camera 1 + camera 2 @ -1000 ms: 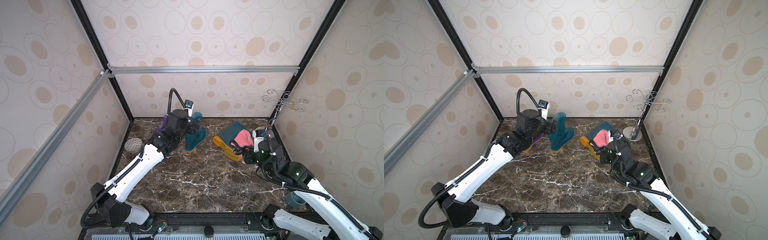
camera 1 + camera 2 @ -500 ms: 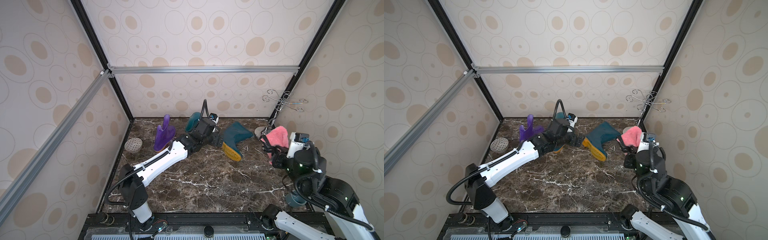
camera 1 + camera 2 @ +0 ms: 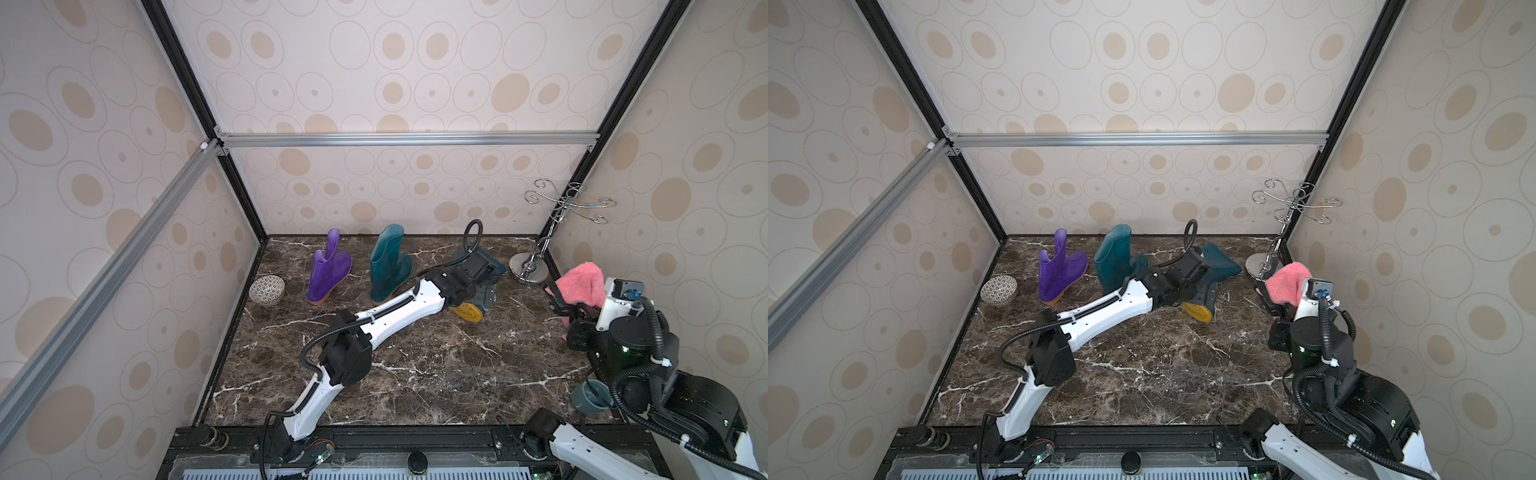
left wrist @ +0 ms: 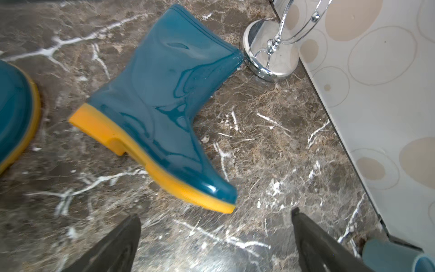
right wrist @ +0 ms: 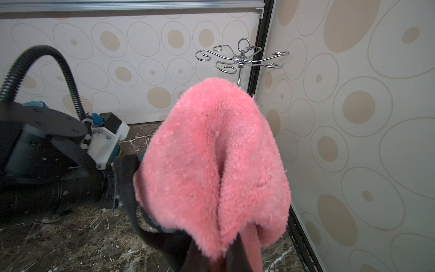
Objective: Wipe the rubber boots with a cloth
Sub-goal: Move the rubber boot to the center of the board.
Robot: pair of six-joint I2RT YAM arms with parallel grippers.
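Note:
The robot will lower the open fingers of its left gripper astride the toe end of the yellow sole [image 3: 467, 312] [image 4: 221, 206], which lies below, and close them, as bare tabletop leaves them room.
A purple rubber boot [image 3: 328, 270] [image 3: 1059, 270] and a teal one [image 3: 386, 266] [image 3: 1115, 257] stand upright near the back wall. Another teal boot [image 4: 164, 106] [image 3: 492, 264] [image 3: 1221, 262] lies on its side right of them, its yellow sole [image 3: 467, 312] toward the front. My left gripper [image 4: 214, 215] [image 3: 478, 291] hovers over this boot's toe, open and empty. My right gripper [image 5: 211, 259] [image 3: 571, 307] is shut on the pink cloth [image 5: 211, 164] [image 3: 579, 284] [image 3: 1285, 282], held up near the right wall, apart from the boots.
A chrome hook stand [image 3: 530, 272] [image 4: 270, 51] sits in the back right corner, close to the lying boot's shaft. A patterned bowl [image 3: 267, 291] rests by the left wall. A blue-grey cup [image 3: 590, 397] [image 4: 395, 256] is at the front right.
My left arm swung right from the upright boots to the lying teal boot and its gripper opened fully. My right arm lifted the cloth off that boot and drew back toward the right wall.

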